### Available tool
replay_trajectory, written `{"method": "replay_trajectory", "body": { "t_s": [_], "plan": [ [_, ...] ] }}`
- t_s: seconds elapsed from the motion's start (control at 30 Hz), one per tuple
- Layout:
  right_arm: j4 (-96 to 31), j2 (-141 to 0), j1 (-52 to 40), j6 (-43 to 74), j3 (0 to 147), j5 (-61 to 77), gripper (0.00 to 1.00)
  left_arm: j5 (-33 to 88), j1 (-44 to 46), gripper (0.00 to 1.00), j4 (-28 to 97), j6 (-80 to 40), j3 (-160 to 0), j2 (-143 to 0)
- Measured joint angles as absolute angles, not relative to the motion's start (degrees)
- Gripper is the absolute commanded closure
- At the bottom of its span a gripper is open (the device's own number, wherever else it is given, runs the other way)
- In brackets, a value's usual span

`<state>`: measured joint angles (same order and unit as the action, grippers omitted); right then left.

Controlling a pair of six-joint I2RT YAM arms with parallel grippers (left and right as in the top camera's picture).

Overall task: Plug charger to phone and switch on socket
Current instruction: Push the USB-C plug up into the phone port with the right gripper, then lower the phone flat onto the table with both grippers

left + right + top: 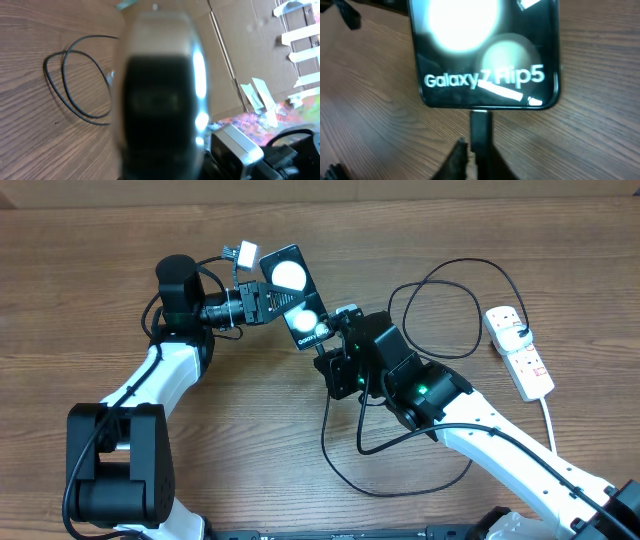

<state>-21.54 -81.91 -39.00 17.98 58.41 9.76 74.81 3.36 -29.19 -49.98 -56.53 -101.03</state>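
Note:
I should lower my left gripper and pull it back next, and then put the tilted phone down flat on the wood.
My left gripper (254, 306) is shut on the black phone (292, 292) and holds it tilted above the table. In the left wrist view the phone (160, 100) is a dark blur that hides the fingers. The phone (482, 50) fills the top of the right wrist view. The charger plug (481, 127) sits against its bottom edge. My right gripper (476, 149) stands around the plug, its jaws barely parted, with a thin gap beside the left finger. The gripper (333, 348) lies just below the phone. The charger cable (440, 275) loops over the table. The white socket (520, 352) lies at the right.
The socket's white cord (548, 420) runs toward the front right. More black cable (400, 475) loops on the table in front of my right arm. A cable loop (75, 100) lies on the wood. Cardboard (250, 55) stands behind the table.

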Motion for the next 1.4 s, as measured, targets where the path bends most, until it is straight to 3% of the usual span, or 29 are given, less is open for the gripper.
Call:
{"method": "replay_trajectory", "body": {
  "t_s": [0.17,0.4,0.5,0.67,0.77,0.93,1.13,1.4],
  "plan": [
    [-22.0,-79.66,-38.7,18.09,59.13,8.6,0.32,74.26,4.32,0.96,-28.08,-50.68,-54.76,-101.12],
    [-27.49,-66.54,-37.87,17.82,62.11,4.27,0.01,71.02,11.6,0.96,-26.55,-54.52,-52.23,-101.27],
    [-33.56,-61.06,-37.91,17.74,62.3,1.52,0.0,67.2,14.81,0.96,-21.39,-53.49,-52.29,-101.27],
    [-44.51,-54.3,-37.89,17.76,62.54,-2.83,0.0,56.16,18.02,0.96,7.77,-42.41,-53.87,-101.27],
    [-48.66,-52.29,-37.91,17.76,62.57,-3.81,0.0,48.18,17.91,0.96,18.37,-34.52,-53.93,-101.3],
    [-51.11,-52.84,-37.91,17.82,62.57,-4.23,0.0,43.66,16.91,0.96,21.34,-22.96,-54.15,-101.3],
    [-51.16,-58.22,-37.89,17.85,62.57,-2.39,0.0,47.94,15.57,0.94,20.05,-11.88,-54.74,-103.18],
    [-51.18,-66.46,-37.89,17.96,62.57,-0.21,0.0,56.58,15.49,0.84,16.64,-7.88,-54.92,-111.9]
  ]
}}
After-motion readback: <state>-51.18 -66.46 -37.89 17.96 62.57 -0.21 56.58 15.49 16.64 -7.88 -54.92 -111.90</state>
